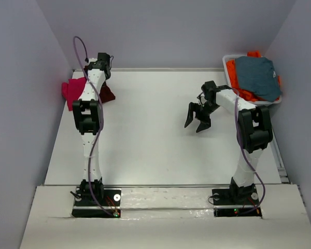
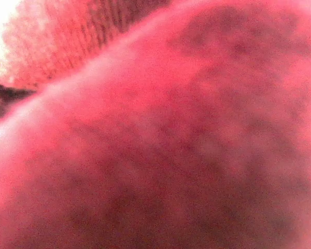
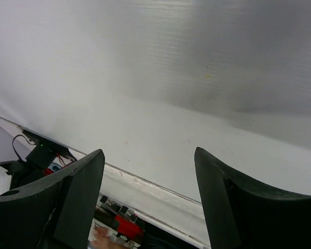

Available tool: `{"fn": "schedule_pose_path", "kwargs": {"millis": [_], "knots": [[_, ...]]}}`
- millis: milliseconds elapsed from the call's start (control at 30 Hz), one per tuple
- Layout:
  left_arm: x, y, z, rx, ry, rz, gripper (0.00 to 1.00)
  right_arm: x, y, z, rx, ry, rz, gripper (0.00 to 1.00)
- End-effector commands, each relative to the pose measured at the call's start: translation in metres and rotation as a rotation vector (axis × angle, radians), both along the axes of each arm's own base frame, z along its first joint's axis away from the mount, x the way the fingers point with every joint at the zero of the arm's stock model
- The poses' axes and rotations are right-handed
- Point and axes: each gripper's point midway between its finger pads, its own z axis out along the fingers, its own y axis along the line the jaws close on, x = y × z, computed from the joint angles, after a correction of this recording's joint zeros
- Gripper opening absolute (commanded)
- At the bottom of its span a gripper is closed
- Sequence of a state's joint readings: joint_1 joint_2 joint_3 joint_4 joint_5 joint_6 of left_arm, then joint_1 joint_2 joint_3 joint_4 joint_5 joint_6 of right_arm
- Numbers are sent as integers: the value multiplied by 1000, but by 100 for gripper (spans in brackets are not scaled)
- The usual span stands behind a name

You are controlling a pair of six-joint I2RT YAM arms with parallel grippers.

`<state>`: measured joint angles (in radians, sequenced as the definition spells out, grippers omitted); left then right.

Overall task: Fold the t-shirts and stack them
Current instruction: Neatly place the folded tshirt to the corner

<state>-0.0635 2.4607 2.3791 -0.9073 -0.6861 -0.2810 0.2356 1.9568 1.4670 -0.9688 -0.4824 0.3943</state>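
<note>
My left gripper moves to the left in the top view over the magenta-pink t-shirt next and releases, because the maroon t-shirt is still beside it.
A magenta-pink t-shirt lies bunched at the table's far left edge against the wall, with a dark maroon t-shirt beside it. My left gripper reaches down over this pile; its jaws are hidden. Blurred magenta cloth fills the whole left wrist view, pressed close to the lens. My right gripper hangs open above the bare table right of centre. In the right wrist view the right gripper has nothing between its black fingers.
A white basket stands at the back right corner and holds a grey-blue garment on top of orange garments. Purple-grey walls close in on both sides. The white table stretches between the two arms.
</note>
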Motion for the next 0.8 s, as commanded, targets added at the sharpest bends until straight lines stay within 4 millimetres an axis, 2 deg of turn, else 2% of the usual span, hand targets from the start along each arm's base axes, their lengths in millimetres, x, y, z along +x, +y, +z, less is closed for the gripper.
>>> {"fn": "schedule_pose_path", "kwargs": {"millis": [0, 133, 200, 267, 300, 567, 767], "knots": [[11, 22, 36, 39, -104, 38, 5, 10, 1, 18, -14, -27, -1, 76], [17, 35, 39, 24, -131, 46, 5, 12, 0, 20, -30, -8, -16, 76], [22, 38, 35, 5, -133, 39, 5, 11, -1, 19, -36, 11, -19, 76], [23, 50, 35, -6, -145, 54, 5, 10, 2, 20, -40, 20, -18, 76], [25, 48, 32, -15, -145, 45, 5, 10, 2, 18, -44, 28, -20, 76], [27, 77, 25, -57, -157, 68, 5, 11, 10, 19, -60, 64, -36, 76], [25, 89, 32, -76, -177, 78, 5, 13, 19, 14, -74, 94, -27, 76]]}}
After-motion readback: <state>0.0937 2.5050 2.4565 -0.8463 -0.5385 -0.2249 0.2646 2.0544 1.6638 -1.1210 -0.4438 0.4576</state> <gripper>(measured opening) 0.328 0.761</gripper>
